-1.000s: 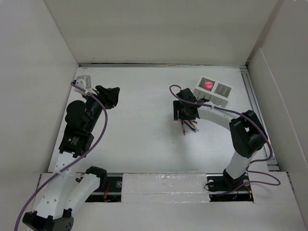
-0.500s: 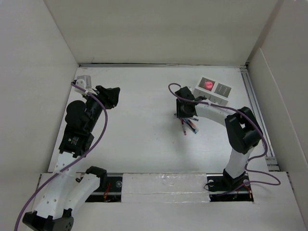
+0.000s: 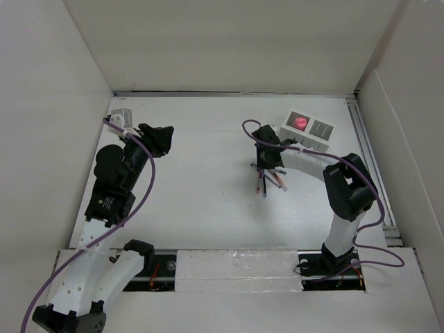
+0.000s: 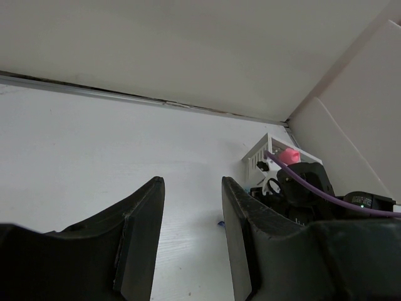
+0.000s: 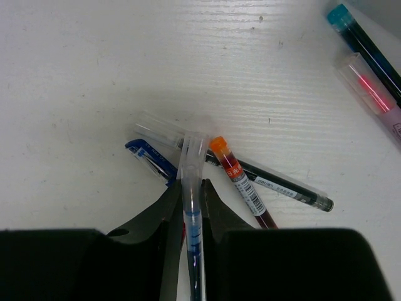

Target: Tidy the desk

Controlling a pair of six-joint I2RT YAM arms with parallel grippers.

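Note:
My right gripper will rise, carry the clear pen outward over the organizer's section [image 3: 322, 130] beside the pink object and release it there, as that section is empty.
The desk [image 3: 208, 180] is a flat white tabletop with white walls round it. A loose pile of pens [image 3: 268, 182] lies right of centre. My right gripper [image 3: 268, 164] hangs over the pile. In the right wrist view it [image 5: 191, 188] is shut on a clear pen with blue ink [image 5: 192, 163], which runs lengthwise between the fingers. Under its tip lie a blue pen [image 5: 149, 158], an orange-capped red pen [image 5: 240, 180] and a black pen [image 5: 285, 188]. My left gripper [image 3: 164, 139] hovers at the far left, open [image 4: 193, 188], holding nothing.
A small white slotted organizer box [image 3: 309, 130] with a pink object [image 3: 300, 122] in it stands just behind the right gripper. Another two pens, teal-capped [image 5: 360, 39] and pink [image 5: 374, 94], lie to the right of the pile. A metal rail [image 3: 366, 159] runs along the right edge.
My right gripper moved slightly back and left over the pens and closed its fingers on the clear blue-ink pen. The pens shifted a little. The left arm stayed still.

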